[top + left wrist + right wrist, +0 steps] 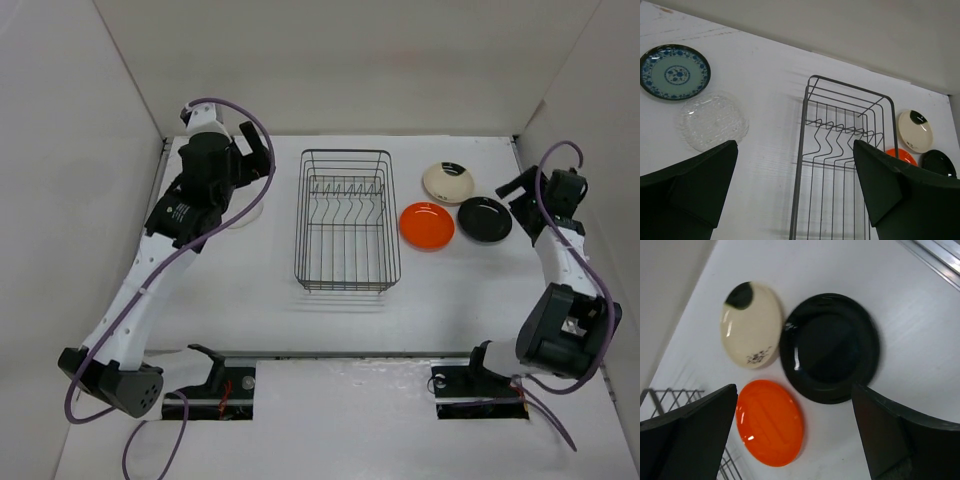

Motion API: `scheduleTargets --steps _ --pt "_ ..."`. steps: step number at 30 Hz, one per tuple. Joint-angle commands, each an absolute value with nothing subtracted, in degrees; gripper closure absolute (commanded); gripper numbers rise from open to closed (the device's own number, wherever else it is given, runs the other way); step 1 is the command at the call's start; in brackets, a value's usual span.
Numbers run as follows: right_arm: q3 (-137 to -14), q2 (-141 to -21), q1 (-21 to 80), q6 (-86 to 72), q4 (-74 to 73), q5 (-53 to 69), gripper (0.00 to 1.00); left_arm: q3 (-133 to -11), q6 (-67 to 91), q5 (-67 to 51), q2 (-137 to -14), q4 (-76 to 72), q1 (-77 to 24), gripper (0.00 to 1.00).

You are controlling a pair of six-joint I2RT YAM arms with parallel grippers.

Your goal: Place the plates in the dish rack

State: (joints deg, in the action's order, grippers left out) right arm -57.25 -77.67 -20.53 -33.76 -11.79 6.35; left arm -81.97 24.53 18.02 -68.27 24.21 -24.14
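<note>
Next, my right gripper lowers its open fingers onto the black plate's rim (872, 374) farthest from the cream plate (750, 325), because that rim lies clear of the neighbouring plates.
The dark wire dish rack (347, 220) stands mid-table with nothing in it; it also shows in the left wrist view (840, 150). Right of it lie a cream plate with a dark mark (448, 182), an orange plate (426, 225) and a black plate (485, 219). My right gripper (512, 190) hovers open above them; its view shows the black plate (830, 347), the orange plate (770, 422) and the cream plate (750, 325). My left gripper (255, 148) is open and empty, raised left of the rack. Its view shows a teal plate (674, 72) and a pale clear plate (714, 120).
White walls close the table on the left, back and right. The left arm hides the teal plate and most of the pale plate (252, 213) in the top view. A corner of the rack (670, 395) shows in the right wrist view.
</note>
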Motion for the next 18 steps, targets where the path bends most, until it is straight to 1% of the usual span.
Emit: scheduleTargets --steps 1,3,5,7,12,18 --pt "-54.2 -77.8 -24.8 -41.0 -3.2 11.4 0.0 -81.6 24.4 13.5 -67.4 20.2 -23.0 0.0" --pt "-52.2 -77.2 -25.7 -42.3 -3.2 7.6 0.0 -81.6 23.9 13.5 -67.9 19.7 -23.0 0.0" --pt "-50.5 -77.2 -26.2 -42.9 -2.6 6.7 0.0 -81.6 23.9 13.5 -68.5 19.7 -23.0 0.0" --pt "-49.9 -78.7 -26.7 -42.9 -2.6 6.7 0.0 -81.6 23.4 12.9 -68.5 19.7 -23.0 0.0" --pt "-49.3 -85.0 -27.2 -41.8 0.3 8.6 0.07 -81.6 23.4 12.4 -69.0 19.7 -23.0 0.0" --pt "-50.4 -89.8 -27.8 -40.5 0.3 9.3 0.08 -80.5 22.9 11.3 -69.0 19.2 -21.9 0.0"
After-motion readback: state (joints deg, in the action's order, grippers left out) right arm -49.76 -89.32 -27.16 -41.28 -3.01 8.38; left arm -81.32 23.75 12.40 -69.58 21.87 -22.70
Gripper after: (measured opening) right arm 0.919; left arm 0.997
